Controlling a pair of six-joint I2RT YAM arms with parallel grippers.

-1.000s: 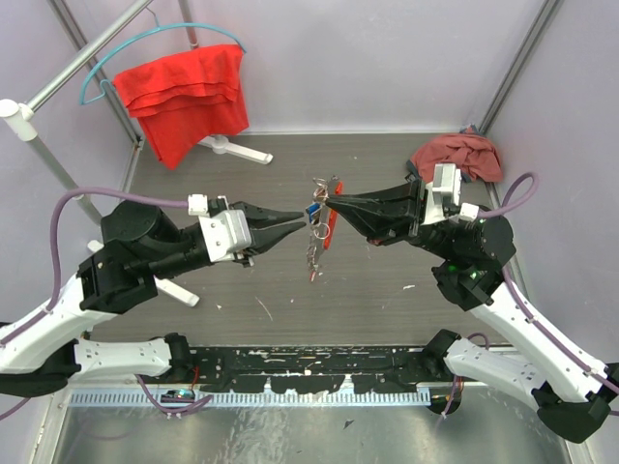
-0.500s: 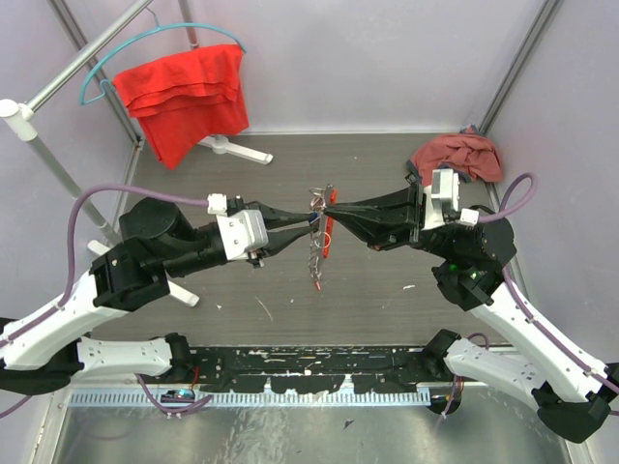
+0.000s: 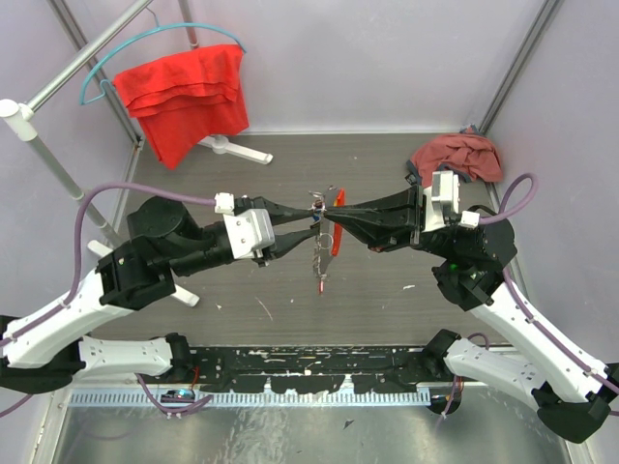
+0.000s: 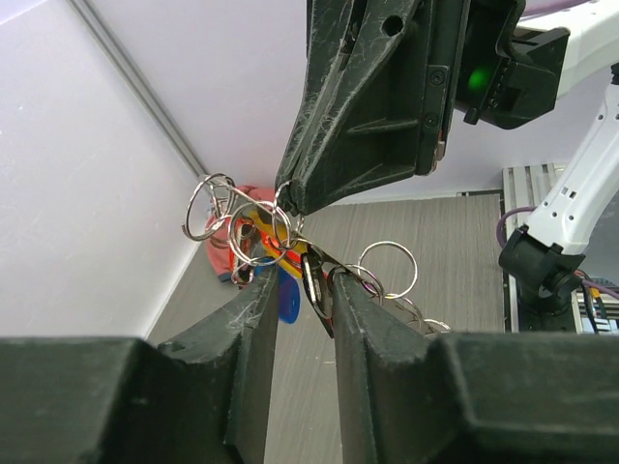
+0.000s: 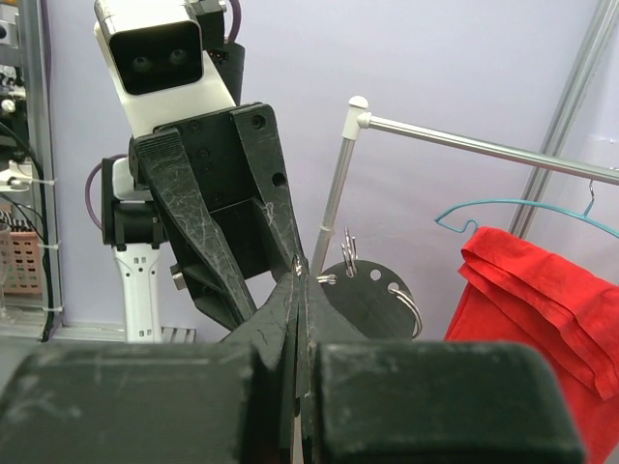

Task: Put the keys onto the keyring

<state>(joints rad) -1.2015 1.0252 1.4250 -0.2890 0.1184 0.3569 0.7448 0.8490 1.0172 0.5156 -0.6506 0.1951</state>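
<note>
The keyring cluster [image 3: 320, 227] hangs in the air over bare tabletop, so next I should tilt my right gripper down and lower it to the middle of the table to let go.
The keyring cluster [image 3: 320, 227] hangs in the air over the table's middle: silvery wire rings [image 4: 209, 205], a short chain, a red-orange tag [image 3: 337, 202] and keys, one with a blue head [image 4: 287, 296]. My right gripper [image 3: 326, 214] is shut on one ring at its fingertips; in the right wrist view [image 5: 302, 275] the ring shows just above the closed tips. My left gripper [image 3: 313, 218] is open, and its fingers [image 4: 253, 309] straddle the cluster from the left. A dark flat piece [image 4: 315, 288] hangs in the gap, close to the right-hand finger.
A bright red cloth [image 3: 184, 92] hangs on a teal hanger on a metal rack [image 3: 58, 82] at the back left. The rack's white foot [image 3: 237, 148] lies on the table. A dull red cloth [image 3: 459, 155] lies at the back right. Walls close in the table.
My left gripper has moved right up to the hanging cluster and opened its fingers around it. The right gripper has stayed shut on the ring, and the cluster shifted slightly right.
</note>
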